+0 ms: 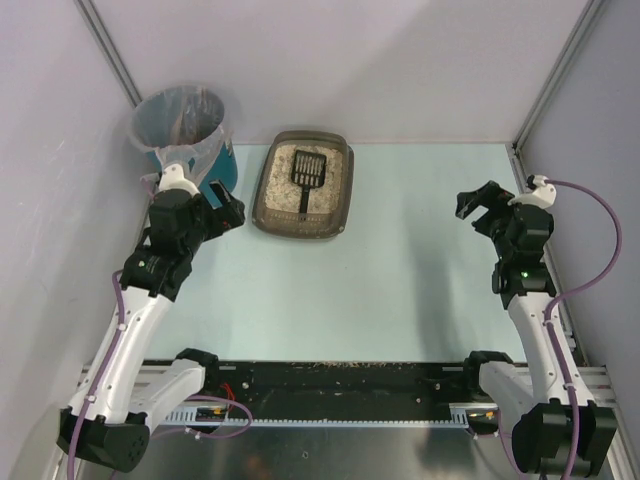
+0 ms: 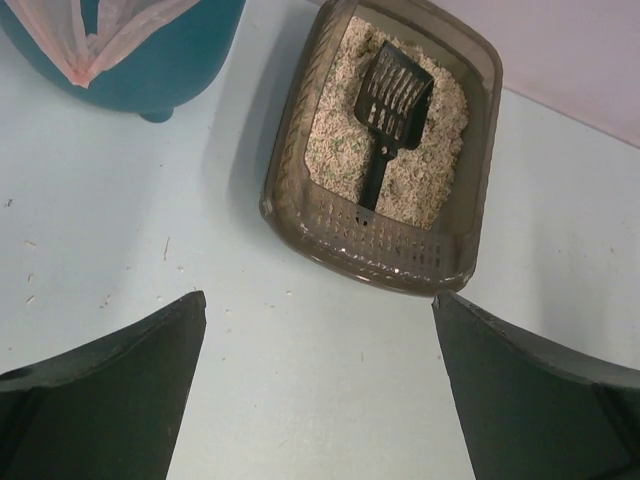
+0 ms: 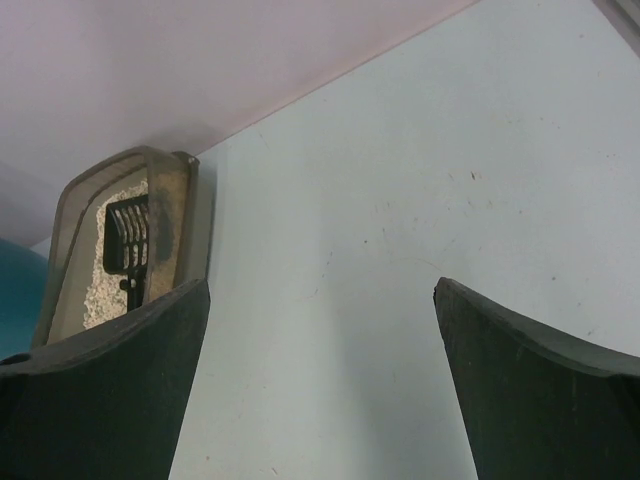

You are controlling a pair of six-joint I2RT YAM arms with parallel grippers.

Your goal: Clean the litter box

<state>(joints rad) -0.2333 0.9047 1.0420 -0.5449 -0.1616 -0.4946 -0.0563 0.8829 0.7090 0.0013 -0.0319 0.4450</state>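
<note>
Next, my right gripper moves down and to its left in the top view, where the scoop's handle [image 1: 304,201] [image 3: 135,290] lies, then lowers astride it and closes.
The litter box [image 1: 271,190] is a grey-brown tray with beige granules, at the back of the table left of centre. A black slotted scoop [image 1: 308,172] lies in it, handle toward me. The box also shows in the left wrist view [image 2: 480,150] with the scoop [image 2: 388,110], and in the right wrist view [image 3: 180,215]. My left gripper [image 1: 228,205] is open and empty, just left of the box. My right gripper [image 1: 478,207] is open and empty, above the table far to the right of the box.
A round teal bin [image 1: 185,135] with a clear plastic liner stands at the back left, right behind my left arm; it shows in the left wrist view [image 2: 160,60]. White walls close the back and sides. A black rail [image 1: 330,385] runs along the near edge.
</note>
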